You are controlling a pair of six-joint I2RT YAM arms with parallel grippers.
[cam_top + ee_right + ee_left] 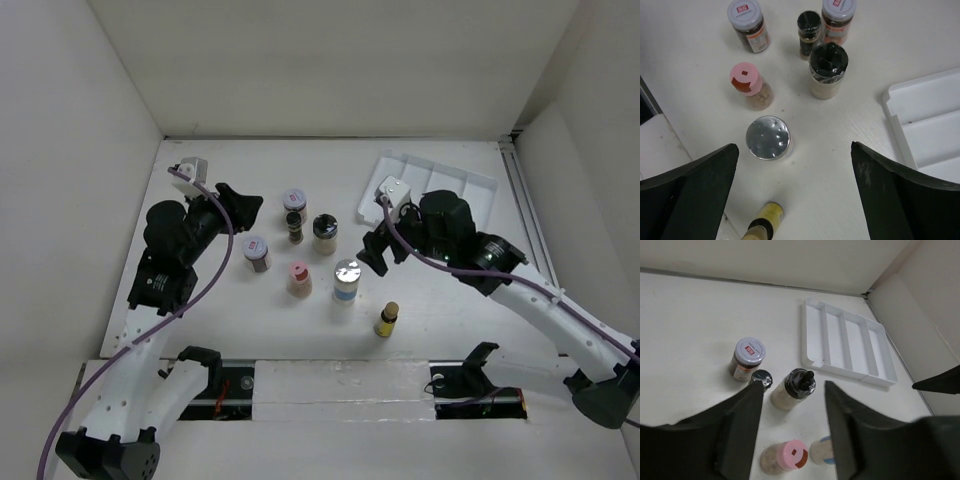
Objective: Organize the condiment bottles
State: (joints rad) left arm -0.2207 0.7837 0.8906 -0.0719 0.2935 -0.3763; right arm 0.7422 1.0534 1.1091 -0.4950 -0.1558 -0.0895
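My right gripper's open fingers still stand above and beside the silver-lidded jar point(347, 279), so next my right gripper should shift left in the top view and lower over it.
Seven condiment bottles stand mid-table. Two purplish-white-lidded jars point(294, 199) point(257, 250), a small black-capped bottle point(294, 226), a black-lidded jar point(325, 232), a pink-lidded jar point(299, 277), a silver-lidded jar point(347, 279) and a yellow bottle with a tan cap point(386, 319). My left gripper point(240, 203) is part open and empty, left of the cluster; its wrist view looks past the black-lidded jar point(799, 382) and pink-lidded jar point(791, 454). My right gripper point(375, 250) is open and empty, right of the silver-lidded jar point(768, 137), with the yellow bottle point(765, 222) below it.
A white divided tray point(470, 185) lies at the back right, partly behind my right arm, and shows in the left wrist view point(847, 342). White walls close in the back and both sides. A black rail runs along the near edge.
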